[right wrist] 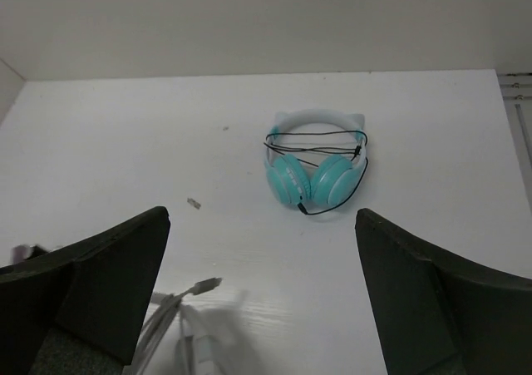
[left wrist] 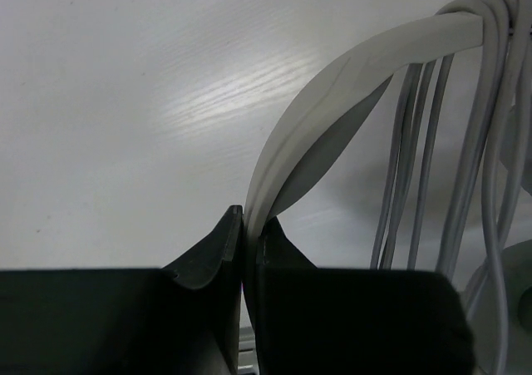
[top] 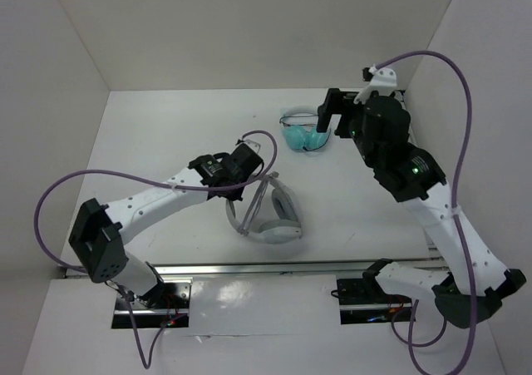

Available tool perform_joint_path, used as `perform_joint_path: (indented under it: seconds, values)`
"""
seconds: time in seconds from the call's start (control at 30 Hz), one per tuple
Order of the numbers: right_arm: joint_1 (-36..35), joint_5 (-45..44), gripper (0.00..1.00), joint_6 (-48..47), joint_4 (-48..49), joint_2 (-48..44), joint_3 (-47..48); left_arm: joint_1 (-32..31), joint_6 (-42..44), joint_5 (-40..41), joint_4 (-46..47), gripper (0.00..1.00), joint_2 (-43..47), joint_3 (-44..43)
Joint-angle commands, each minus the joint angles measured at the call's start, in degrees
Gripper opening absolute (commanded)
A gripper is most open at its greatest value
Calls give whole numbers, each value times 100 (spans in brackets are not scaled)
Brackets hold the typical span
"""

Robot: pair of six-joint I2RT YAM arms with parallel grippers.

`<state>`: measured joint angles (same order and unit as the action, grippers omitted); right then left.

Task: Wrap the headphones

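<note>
The left gripper carries the headband [left wrist: 349, 67] across and down and releases it next, since bare tabletop lies below and to its right in the top view.
The light-grey headphones [top: 274, 214] hang from my left gripper above the middle of the table, with the thin grey cable [top: 259, 184] wound in several turns across the headband. My left gripper [top: 252, 160] is shut on the headband [left wrist: 349, 67]; its jaws pinch the band's edge in the left wrist view, and the cable strands [left wrist: 465, 167] hang over the band beside it. My right gripper [top: 327, 113] is open and empty, raised above the far table. In the right wrist view the cable's plug end [right wrist: 202, 286] sticks out in the air above the table at the lower left.
Small teal headphones [top: 304, 133] with a black cable lie at the back of the table, below my right gripper; they also show in the right wrist view [right wrist: 316, 163]. White walls close in the table on three sides. A metal rail [top: 274, 268] runs along the near edge.
</note>
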<state>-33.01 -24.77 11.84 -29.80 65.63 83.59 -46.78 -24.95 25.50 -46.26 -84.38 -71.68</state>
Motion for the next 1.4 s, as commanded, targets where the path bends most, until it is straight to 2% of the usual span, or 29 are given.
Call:
perform_joint_path:
  seconds: [0.0, 0.13, 0.33, 0.5, 0.73, 0.97, 1.0, 1.03, 1.07, 1.13, 1.17, 1.23, 1.27, 1.3, 1.33, 1.37]
  values:
    - [-30, -194, 100, 478, -746, -348, 184, 99, -581, -466, 1206, 0, -306, -566]
    - [-30, -142, 100, 425, -878, -656, -97, 99, -633, -905, 1768, 0, -1079, -1075]
    - [-30, 60, 100, 372, -825, -1113, -624, -23, -1406, -678, 1875, 0, -2160, -1928]
    - [-30, 297, 100, 504, -825, -1227, -738, -146, -2092, -450, 2209, 0, -2671, -2051]
    - [-30, 403, 100, 504, -825, -1464, -932, -208, -2392, -388, 2700, 0, -3339, -2052]
    - [-30, 526, 100, 504, -825, -1579, -1038, -208, -2787, -388, 2596, 0, -3594, -1911]
    - [-30, 596, 100, 504, -825, -1579, -1038, -208, -2787, -440, 2596, 4, -3594, -1850]
    - [-30, 597, 100, 504, -825, -1579, -1038, -208, -2787, -440, 2596, 12, -3594, -1850]
    - [-30, 666, 100, 504, -886, -1579, -1038, -208, -2848, -388, 2596, 25, -3507, -1789]
    - [-30, 667, 100, 504, -887, -1579, -986, -208, -2902, -318, 2596, 37, -3393, -1648]
    - [-30, 728, 100, 504, -887, -1579, -985, -208, -2971, -317, 2596, 66, -3314, -1560]
    - [-30, 860, 100, 557, -887, -1631, -985, -208, -2920, -265, 2674, 72, -3025, -1420]
    - [-30, 860, 100, 557, -887, -1632, -985, -208, -2919, -264, 2675, 79, -2910, -1280]
    - [-30, 913, 100, 557, -939, -1632, -924, -208, -2919, -264, 2805, 92, -2778, -1200]
    - [-30, 983, 100, 557, -940, -1632, -871, -208, -2919, -317, 2868, 100, -2472, -1121]
    - [-30, 1053, 100, 557, -1001, -1684, -871, -208, -2806, -317, 2955, 100, -2287, -903]
